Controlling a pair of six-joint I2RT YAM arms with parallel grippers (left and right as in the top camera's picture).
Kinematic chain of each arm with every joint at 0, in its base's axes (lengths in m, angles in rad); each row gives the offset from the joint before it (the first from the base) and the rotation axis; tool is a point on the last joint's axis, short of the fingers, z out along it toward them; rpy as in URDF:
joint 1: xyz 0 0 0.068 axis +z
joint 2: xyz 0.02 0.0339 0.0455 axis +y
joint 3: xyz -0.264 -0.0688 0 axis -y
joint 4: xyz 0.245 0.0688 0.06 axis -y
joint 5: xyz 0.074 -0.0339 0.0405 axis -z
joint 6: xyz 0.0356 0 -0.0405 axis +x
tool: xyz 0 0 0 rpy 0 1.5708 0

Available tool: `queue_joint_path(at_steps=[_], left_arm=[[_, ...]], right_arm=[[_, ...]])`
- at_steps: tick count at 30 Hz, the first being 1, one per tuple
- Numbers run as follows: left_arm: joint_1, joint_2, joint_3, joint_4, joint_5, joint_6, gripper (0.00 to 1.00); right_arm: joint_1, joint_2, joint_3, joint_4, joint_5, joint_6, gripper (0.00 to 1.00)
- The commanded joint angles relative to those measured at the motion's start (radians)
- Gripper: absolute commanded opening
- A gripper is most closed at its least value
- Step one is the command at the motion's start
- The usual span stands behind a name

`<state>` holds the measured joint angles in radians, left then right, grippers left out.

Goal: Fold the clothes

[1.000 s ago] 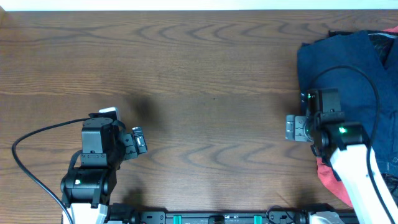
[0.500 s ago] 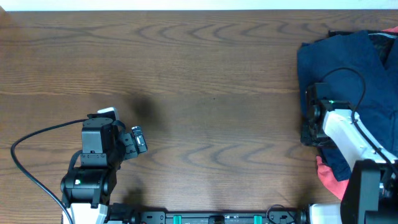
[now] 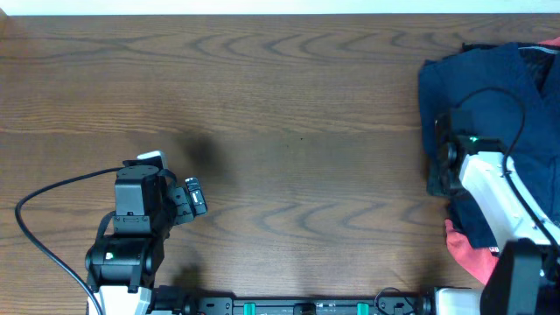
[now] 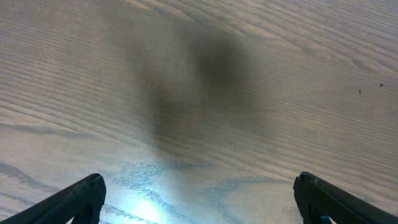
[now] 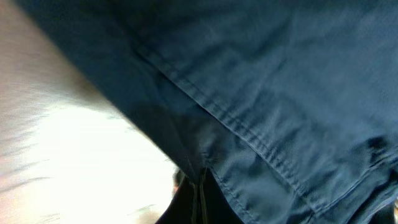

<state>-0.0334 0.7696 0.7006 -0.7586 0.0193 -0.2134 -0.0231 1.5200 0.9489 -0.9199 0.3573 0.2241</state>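
I next need to pull the hem in my right gripper over the bare wood in the middle of the table (image 3: 299, 159), left in the overhead view, and release it to spread the heap.
The clothes lie heaped at the table's right edge. A wrinkled navy garment (image 3: 486, 96) is on top, a coral-red piece (image 3: 468, 254) pokes out below it, and a dark striped piece (image 3: 544, 63) lies at the far right. My right gripper (image 3: 435, 175) is down at the navy garment's left edge. In the right wrist view the navy cloth (image 5: 267, 81) covers the right and upper part of the frame, with bare table at the left, and the right gripper (image 5: 199, 193) is shut on its hem. My left gripper (image 3: 194, 197) stands open at the near left, far from the clothes. In the left wrist view its fingers (image 4: 74, 202) are wide apart over bare wood.
The brown wooden table (image 3: 289, 114) spreads between the two arms. A black cable (image 3: 52, 188) loops from the left arm toward the near edge. Another cable (image 3: 490, 101) arcs over the navy garment above the right arm.
The right arm has tipped down onto the navy garment's left edge and its gripper has gone from open to shut on the cloth. The left arm has not moved.
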Motion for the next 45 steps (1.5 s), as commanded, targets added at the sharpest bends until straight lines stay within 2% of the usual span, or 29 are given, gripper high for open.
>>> queue_joint_path(at_steps=[1,3,6,16,20,25,29,31,33,35,38,41,45], left_arm=[[0.007,0.0,0.021,0.0,-0.001,-0.01,0.98],[0.007,0.0,0.021,0.0,-0.001,-0.01,0.98],[0.007,0.0,0.021,0.0,-0.001,-0.01,0.98],[0.007,0.0,0.021,0.0,-0.001,-0.01,0.98],[0.007,0.0,0.021,0.0,-0.001,-0.01,0.98],[0.007,0.0,0.021,0.0,-0.001,-0.01,0.98],[0.007,0.0,0.021,0.0,-0.001,-0.01,0.98],[0.007,0.0,0.021,0.0,-0.001,-0.01,0.98],[0.007,0.0,0.021,0.0,0.0,-0.011,0.98],[0.007,0.0,0.021,0.0,0.017,-0.01,0.98],[0.007,0.0,0.021,0.004,0.087,-0.011,0.98],[0.007,0.01,0.021,0.015,0.16,-0.032,0.98],[0.0,0.06,0.021,0.04,0.27,-0.08,0.98]], right_arm=[[0.047,-0.079,0.122,0.01,-0.25,-0.142,0.01],[0.092,-0.112,0.187,0.019,-0.393,-0.203,0.01],[0.184,-0.135,0.254,0.053,-0.476,-0.207,0.01],[0.521,-0.076,0.243,0.077,-0.485,-0.192,0.01],[0.602,-0.016,0.242,0.088,-0.485,-0.183,0.01],[0.689,0.082,0.242,0.214,-0.486,-0.127,0.01],[0.753,0.143,0.242,0.416,-0.485,-0.068,0.02],[0.769,0.149,0.242,0.493,-0.484,-0.049,0.09],[0.771,0.147,0.242,0.544,-0.443,-0.048,0.32],[0.763,0.129,0.246,0.552,-0.353,-0.021,0.41],[0.729,0.079,0.247,0.505,-0.237,0.012,0.69],[0.673,0.016,0.247,0.42,-0.196,0.015,0.76],[0.566,-0.057,0.247,0.284,-0.195,0.063,0.77]])
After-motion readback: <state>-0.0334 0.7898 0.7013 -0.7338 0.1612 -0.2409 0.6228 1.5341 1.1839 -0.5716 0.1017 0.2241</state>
